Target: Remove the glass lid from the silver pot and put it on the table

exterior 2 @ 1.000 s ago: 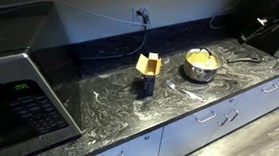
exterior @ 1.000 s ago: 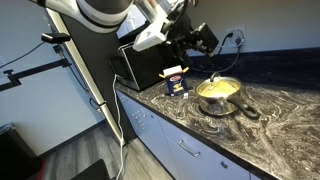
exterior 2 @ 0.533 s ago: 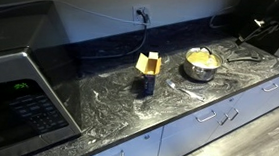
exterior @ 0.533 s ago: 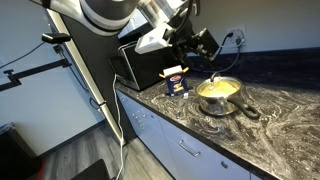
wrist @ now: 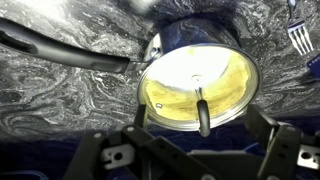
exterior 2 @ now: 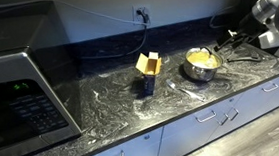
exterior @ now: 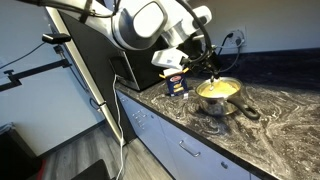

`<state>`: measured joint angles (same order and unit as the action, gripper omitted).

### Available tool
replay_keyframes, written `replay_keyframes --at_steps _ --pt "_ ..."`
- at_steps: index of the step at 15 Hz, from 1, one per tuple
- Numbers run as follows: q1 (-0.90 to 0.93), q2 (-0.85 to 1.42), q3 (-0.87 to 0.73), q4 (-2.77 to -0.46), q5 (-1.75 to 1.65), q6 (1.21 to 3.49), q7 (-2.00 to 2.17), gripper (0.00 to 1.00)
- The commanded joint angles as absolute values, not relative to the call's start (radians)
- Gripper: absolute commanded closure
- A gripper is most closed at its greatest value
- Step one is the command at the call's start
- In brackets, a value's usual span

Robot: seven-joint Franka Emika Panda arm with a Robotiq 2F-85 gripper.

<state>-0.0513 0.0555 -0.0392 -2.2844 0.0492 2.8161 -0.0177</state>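
Note:
The dark centre knob (exterior: 214, 82) (wrist: 203, 116) needs to be between my gripper's open fingers, so my gripper will first move outward and slightly down toward the glass lid.
The silver pot (exterior: 224, 104) stands on the dark marbled table (exterior: 290, 125), its long dark handle pointing away from the box. The glass lid (exterior: 217, 88) sits on it, with yellow showing through. In the wrist view the glass lid (wrist: 200, 80) with its dark centre knob (wrist: 203, 112) fills the middle, and the pot handle (wrist: 60, 52) runs to the upper left. My gripper (wrist: 198, 120) is open and empty, its fingers close to the knob of the lid. The gripper (exterior 2: 230, 38) hovers over the pot (exterior 2: 201, 71) and lid (exterior 2: 201, 58).
A blue and yellow box (exterior: 176, 82) stands on the table (exterior 2: 108, 98) near the pot and also shows in an exterior view (exterior 2: 148, 73). A black microwave (exterior: 135, 62) sits at the counter's end. A fork (wrist: 298, 38) lies beside the pot. Drawers (exterior: 190, 150) run below.
The arm has swung round and come down over the pot. The gripper now sits just above the lid. The pot, lid and box have not moved.

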Motion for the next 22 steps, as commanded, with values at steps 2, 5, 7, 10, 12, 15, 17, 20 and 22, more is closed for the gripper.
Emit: replay_keyframes --at_steps 2,5,7,10,12,15,17,20,22 --pt "-0.053 0.164 -0.022 -2.172 0.091 2.823 -0.055 0.0" --pt "-0.058 0.216 -0.014 -2.113 0.088 2.815 -0.054 0.0" --pt "-0.06 0.242 -0.01 -2.083 0.086 2.814 -0.053 0.05" --pt "-0.065 0.274 0.002 -2.049 0.088 2.812 -0.06 0.31" --pt "-0.069 0.289 0.01 -2.033 0.09 2.811 -0.061 0.47" --pt "-0.071 0.306 0.018 -2.018 0.09 2.809 -0.061 0.69" --pt "-0.073 0.311 0.022 -2.013 0.09 2.809 -0.06 0.85" --pt "-0.069 0.302 0.019 -2.015 0.083 2.797 -0.051 1.0" --pt "-0.064 0.285 0.015 -2.024 0.075 2.794 -0.042 0.96"
